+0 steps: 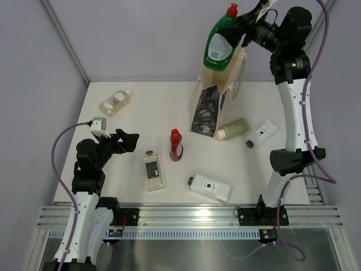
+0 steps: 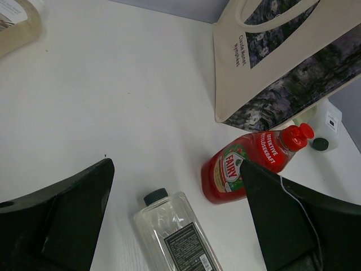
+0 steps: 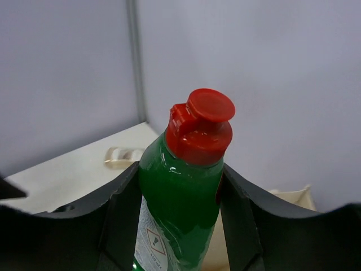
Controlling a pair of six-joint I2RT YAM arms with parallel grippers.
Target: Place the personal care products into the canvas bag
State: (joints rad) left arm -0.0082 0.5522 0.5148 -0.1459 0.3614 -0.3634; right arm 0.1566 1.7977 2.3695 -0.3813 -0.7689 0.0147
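Observation:
My right gripper holds the dark green red-capped bottle (image 1: 221, 39) above the canvas bag's rim, so next it should lower the bottle into the bag's opening.
My right gripper (image 1: 240, 35) is shut on the dark green red-capped bottle (image 1: 221, 39) and holds it high over the mouth of the cream canvas bag (image 1: 217, 99); the bottle fills the right wrist view (image 3: 180, 197) between the fingers (image 3: 118, 220). My left gripper (image 1: 128, 141) is open and empty, low at the left. Its wrist view shows the clear rectangular bottle (image 2: 177, 234), the red bottle (image 2: 248, 164) and the bag (image 2: 282, 62). On the table lie the red bottle (image 1: 176, 144), the clear bottle (image 1: 152, 170), a flat white bottle (image 1: 210, 187), the pale green cylinder (image 1: 232, 129), another white bottle (image 1: 262, 133) and the peach bottle (image 1: 115, 102).
Grey walls close in the white table (image 1: 141, 113) at the back and sides. A metal rail (image 1: 192, 217) runs along the near edge by the arm bases. The peach bottle also shows at a corner of the left wrist view (image 2: 17, 25).

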